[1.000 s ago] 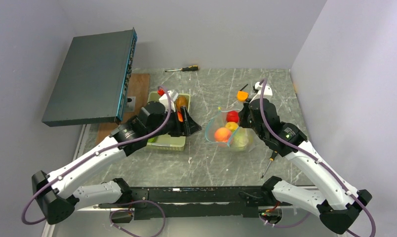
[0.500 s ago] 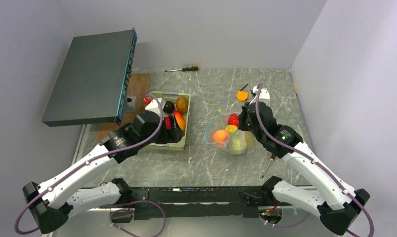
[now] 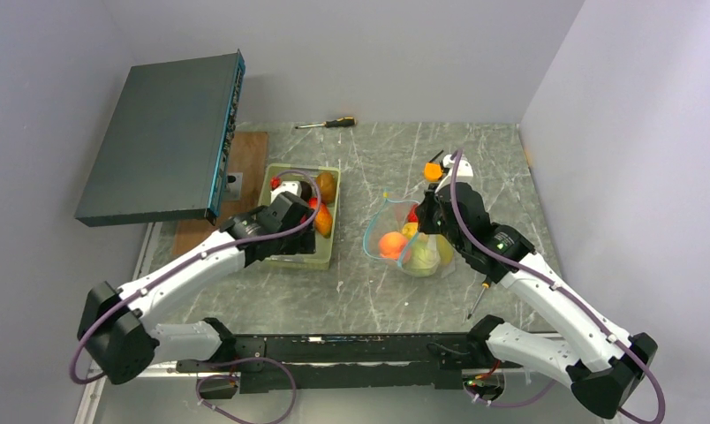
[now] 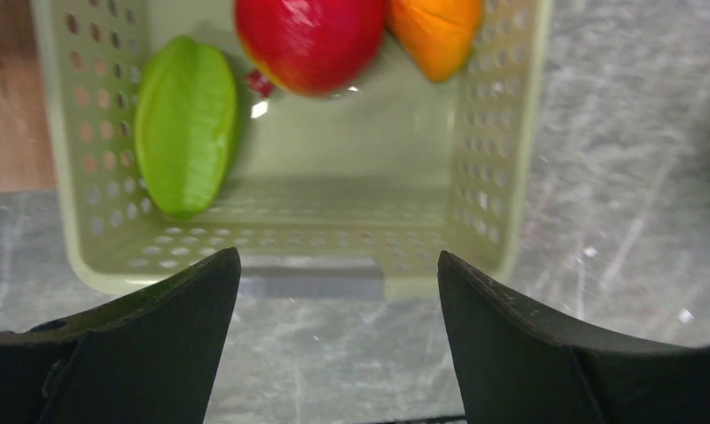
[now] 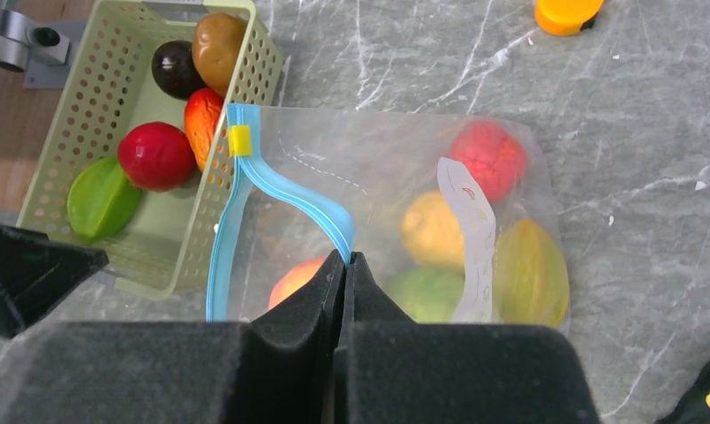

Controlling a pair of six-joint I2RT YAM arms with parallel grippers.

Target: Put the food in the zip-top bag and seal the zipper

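The round red fruit [image 4: 311,41] is outward past the tray's near side. My left gripper should move outward past that side next and go down over the fruit.
The clear zip-top bag [image 5: 396,177] lies right of the tray and holds red [image 5: 486,159], yellow [image 5: 433,230], green [image 5: 426,296], yellow-green [image 5: 530,274] and orange [image 5: 294,278] food. My right gripper [image 5: 345,256] is shut on the teal-blue zipper strip [image 5: 285,190] and holds the mouth up; it also shows in the top view [image 3: 419,223]. My left gripper [image 4: 338,265] is open and empty above the tray's near wall [image 4: 316,278]. A green starfruit [image 4: 185,124], a red fruit [image 4: 312,40] and an orange one [image 4: 435,31] lie in the tray ahead of it.
The pale green tray [image 3: 333,177] also holds a dark purple [image 5: 175,69] and a brown [image 5: 217,40] piece. An orange tool [image 3: 434,170] lies behind the bag. Screwdrivers lie at the back [image 3: 327,124] and near right [image 3: 479,296]. A black box [image 3: 162,132] overhangs the left.
My left gripper has drawn back from the bag's mouth, across the tray, to the tray's near end. My right gripper has shifted slightly left with the zipper edge.
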